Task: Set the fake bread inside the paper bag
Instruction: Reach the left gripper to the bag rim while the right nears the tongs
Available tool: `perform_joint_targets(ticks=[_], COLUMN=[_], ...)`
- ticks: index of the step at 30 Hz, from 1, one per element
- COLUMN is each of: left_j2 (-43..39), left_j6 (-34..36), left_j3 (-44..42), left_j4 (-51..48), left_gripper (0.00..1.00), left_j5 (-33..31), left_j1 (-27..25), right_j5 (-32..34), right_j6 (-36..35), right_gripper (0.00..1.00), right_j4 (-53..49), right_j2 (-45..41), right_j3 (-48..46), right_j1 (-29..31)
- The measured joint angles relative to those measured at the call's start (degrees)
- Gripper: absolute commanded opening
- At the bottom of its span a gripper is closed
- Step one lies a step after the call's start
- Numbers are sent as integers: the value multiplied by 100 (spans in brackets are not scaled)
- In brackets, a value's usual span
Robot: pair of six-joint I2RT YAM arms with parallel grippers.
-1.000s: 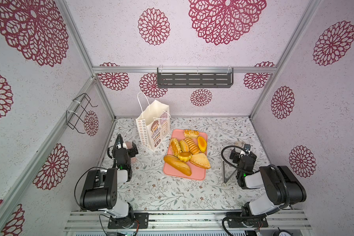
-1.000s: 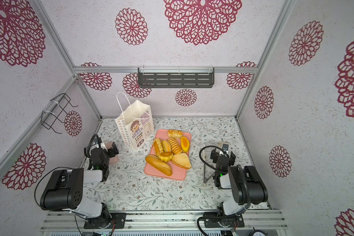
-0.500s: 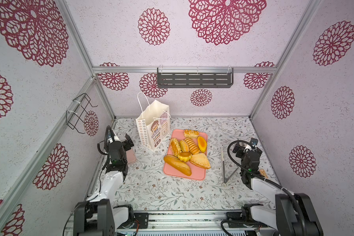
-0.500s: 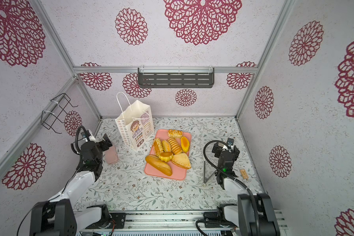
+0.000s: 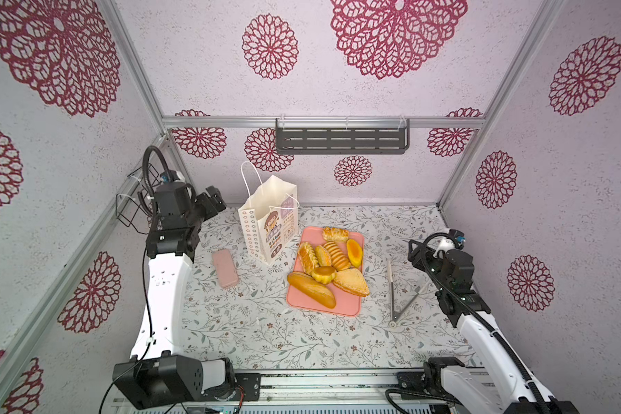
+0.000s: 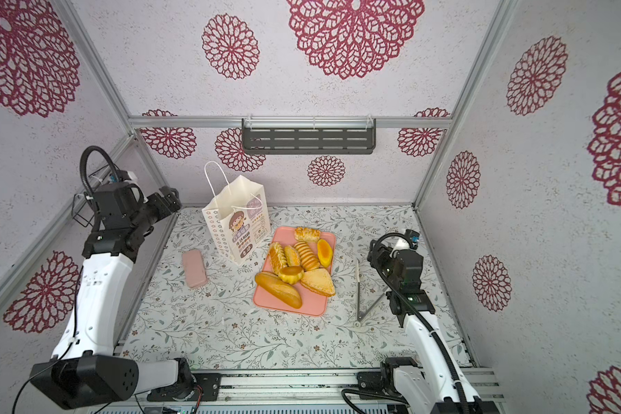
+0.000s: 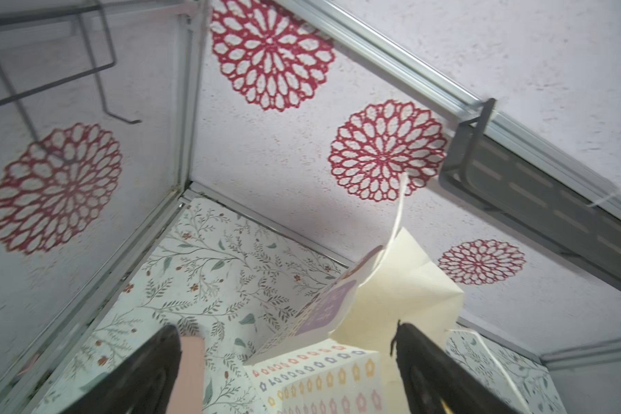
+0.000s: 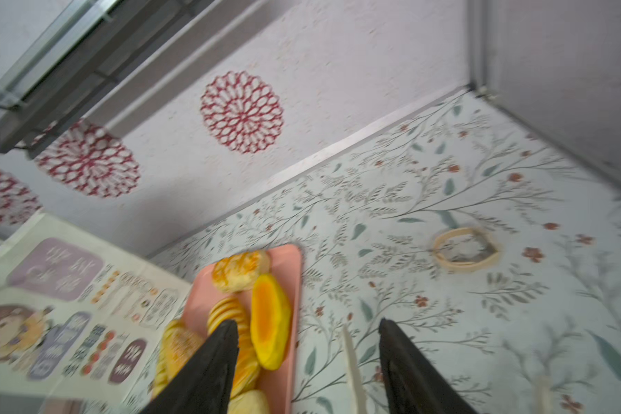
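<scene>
My left gripper has the bag's free-standing top rim outward of it, so next it will reach outward until its open fingers straddle it by the bag's nearer handle.
The fake bread [image 5: 337, 255] lies as several golden pieces on a pink tray [image 5: 312, 304] at mid table, in both top views; a baguette [image 6: 278, 289] lies nearest the front. The paper bag [image 5: 269, 218] stands upright and open just left of the tray. My left gripper [image 5: 216, 202] hangs open, high and left of the bag, with the bag's top [image 7: 391, 294] ahead of its fingers. Right of the tray, my right gripper [image 5: 414, 251] is open and empty. In the right wrist view the right gripper [image 8: 307, 322] looks past the orange-centred oval [image 8: 269, 322].
Metal tongs [image 5: 395, 294] lie on the floral table between the tray and the right arm. A pink case [image 5: 225, 269] lies left of the bag. A pale ring [image 8: 465, 249] lies on the table behind the right gripper. A dark shelf [image 5: 341, 141] hangs on the back wall.
Both arms have unfolded from their low folded rest. The left gripper has risen high beside the bag. The right gripper has lifted and moved back, right of the tray.
</scene>
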Motion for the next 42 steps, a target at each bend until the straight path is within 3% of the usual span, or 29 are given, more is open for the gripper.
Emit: perform_joint_targets(ticks=[6,10,14,20,23,25,29,33,35,42], left_j2=[1440,2361,3082,3864,4151,4266,4334,4323,4271,3298], left_j6=[636,975,1191,1329,1360,1362,1344,1283,1228,966], left_j3=[1683,2544,3228,4065,4321,4376,4382,4382,4330,3377], left_j4=[-1154,-1742,-2232,-2605,-2719,-2756,-2885,-2959,-2979,-3008], left_gripper=[95,95,92,78,73,64,30,7,1,0], left_j5=[402,374,105,-199,-256,-269,-247,-184,-173,-188], left_j1=[-396,-739,-1025,-1172,-1180,-1180,-1187,-1202,-1207,-1207], right_j5=[-595,-643,-623,-560,-538,-533,-501,-431,-413,-389], right_j6=[-105,-144,-138,-39,7,9,13,24,31,72], right_gripper=[81,81,75,60,57,56,56,56,56,56], right_j4=[-538,-708,-925,-1099,-1176,-1211,-1248,-1259,-1261,-1353], right_j2=[17,-9,-13,-13,-9,-4,22,90,153,352], right_j3=[354,426,424,424,424,424,424,424,426,518], right_j1=[1093,1399,1534,1631,1644,1644,1655,1655,1657,1670])
